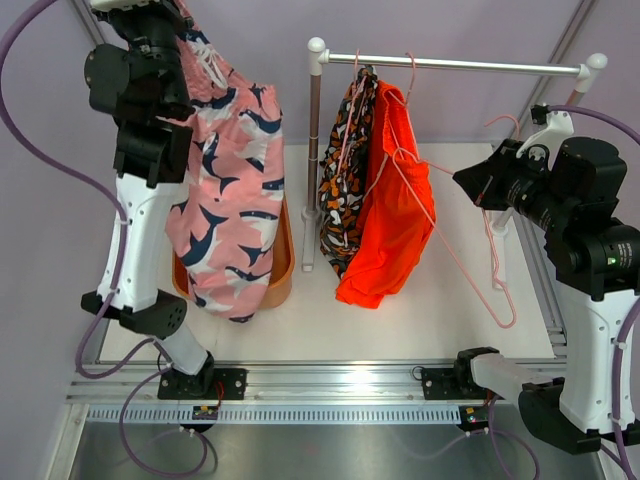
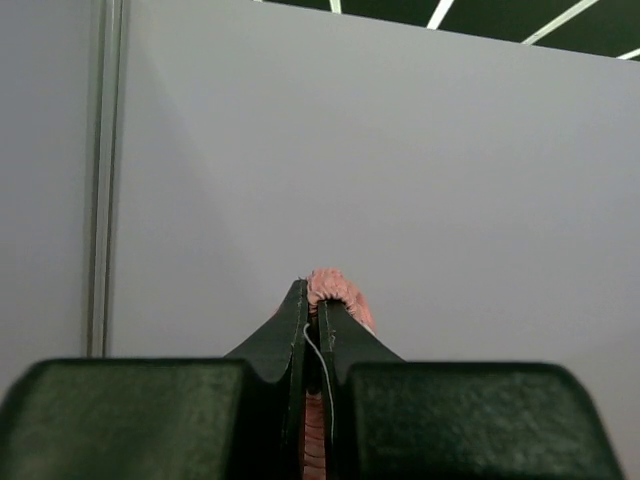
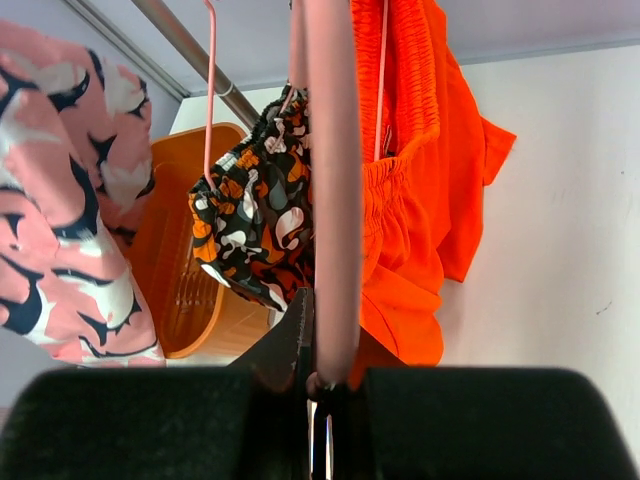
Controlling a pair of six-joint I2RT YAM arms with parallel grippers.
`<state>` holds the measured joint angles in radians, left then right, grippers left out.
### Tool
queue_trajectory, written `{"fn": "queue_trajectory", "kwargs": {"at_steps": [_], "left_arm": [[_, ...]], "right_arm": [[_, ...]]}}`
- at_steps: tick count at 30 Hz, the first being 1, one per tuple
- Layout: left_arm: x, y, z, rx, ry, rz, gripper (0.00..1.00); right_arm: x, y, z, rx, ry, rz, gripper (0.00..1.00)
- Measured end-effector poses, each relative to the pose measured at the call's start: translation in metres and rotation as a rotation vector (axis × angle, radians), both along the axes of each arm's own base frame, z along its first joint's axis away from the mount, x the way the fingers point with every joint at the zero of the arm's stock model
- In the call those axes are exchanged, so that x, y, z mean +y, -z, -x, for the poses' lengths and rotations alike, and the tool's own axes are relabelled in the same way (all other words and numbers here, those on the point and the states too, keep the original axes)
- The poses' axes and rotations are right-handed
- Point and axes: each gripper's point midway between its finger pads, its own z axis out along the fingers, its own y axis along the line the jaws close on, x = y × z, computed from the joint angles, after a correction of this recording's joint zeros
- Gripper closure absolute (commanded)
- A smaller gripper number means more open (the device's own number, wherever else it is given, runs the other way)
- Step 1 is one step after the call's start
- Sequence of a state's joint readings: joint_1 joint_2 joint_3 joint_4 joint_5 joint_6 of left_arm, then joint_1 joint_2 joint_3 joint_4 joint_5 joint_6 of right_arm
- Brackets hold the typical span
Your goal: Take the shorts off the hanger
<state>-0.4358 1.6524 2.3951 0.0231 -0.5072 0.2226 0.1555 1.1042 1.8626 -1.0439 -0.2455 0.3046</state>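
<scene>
My left gripper will come down and tip downward over the orange basket (image 1: 284,268) to let go of the shorts' waistband there, because the pink shorts (image 1: 232,190) already hang clear of the bar.
My left gripper (image 1: 178,22) is raised high at the back left and shut on the waistband of the pink shorts (image 1: 232,190), which have navy and white shapes. They hang down over an orange basket (image 1: 284,268). In the left wrist view only a bunch of pink fabric (image 2: 336,288) shows at the gripper (image 2: 318,302). The black patterned shorts (image 1: 345,170) and the orange shorts (image 1: 396,215) hang on hangers from the white rail (image 1: 470,64). My right gripper (image 1: 465,181) is shut on a bare pink hanger (image 1: 497,270). The hanger's bar (image 3: 333,180) runs up from the gripper (image 3: 326,335).
The rack's left post (image 1: 314,150) stands between the basket and the hanging shorts. The basket (image 3: 190,290), the black patterned shorts (image 3: 255,225) and the orange shorts (image 3: 420,200) show in the right wrist view. Grey walls enclose the white table (image 1: 330,335).
</scene>
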Motion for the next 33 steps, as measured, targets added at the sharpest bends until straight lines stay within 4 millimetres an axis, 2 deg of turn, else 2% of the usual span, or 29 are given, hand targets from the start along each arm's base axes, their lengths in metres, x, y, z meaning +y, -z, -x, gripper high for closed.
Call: {"fn": "queue_trajectory", "kwargs": {"at_steps": [2,5,9,13,16,19,22,24,27,30,33], "left_arm": [[0.010,0.005,-0.019,-0.009,0.011,0.028,1.00],[-0.001,0.008,-0.038,-0.030,0.076,0.041,1.00],[-0.019,0.012,-0.050,-0.040,0.142,0.034,1.00],[-0.022,0.018,-0.057,-0.032,0.165,0.042,1.00],[-0.024,0.047,-0.062,0.032,0.176,0.046,1.00],[-0.021,0.101,-0.063,0.158,0.168,0.055,1.00],[-0.011,0.156,-0.055,0.275,0.135,0.082,1.00],[0.001,0.190,-0.039,0.342,0.103,0.110,1.00],[0.021,0.220,-0.010,0.395,0.059,0.163,1.00],[0.040,0.231,0.026,0.401,0.027,0.227,1.00],[0.050,0.236,0.049,0.406,0.028,0.280,1.00]], "right_arm": [[0.000,0.000,0.000,-0.004,-0.002,0.008,1.00],[-0.001,0.000,0.001,-0.011,-0.005,0.017,1.00],[-0.001,-0.002,0.002,-0.019,-0.007,0.021,1.00],[-0.001,-0.002,0.002,-0.023,-0.007,0.020,1.00],[-0.002,0.002,0.004,-0.016,-0.007,0.021,1.00],[-0.003,0.005,0.008,-0.012,-0.004,0.023,1.00],[-0.007,0.007,0.011,-0.013,0.019,0.031,1.00],[-0.012,0.006,0.014,-0.021,0.043,0.042,1.00],[-0.020,0.007,0.019,-0.021,0.078,0.056,1.00],[-0.024,0.009,0.021,-0.014,0.096,0.064,1.00],[-0.029,0.014,0.021,0.002,0.122,0.080,1.00]]}}
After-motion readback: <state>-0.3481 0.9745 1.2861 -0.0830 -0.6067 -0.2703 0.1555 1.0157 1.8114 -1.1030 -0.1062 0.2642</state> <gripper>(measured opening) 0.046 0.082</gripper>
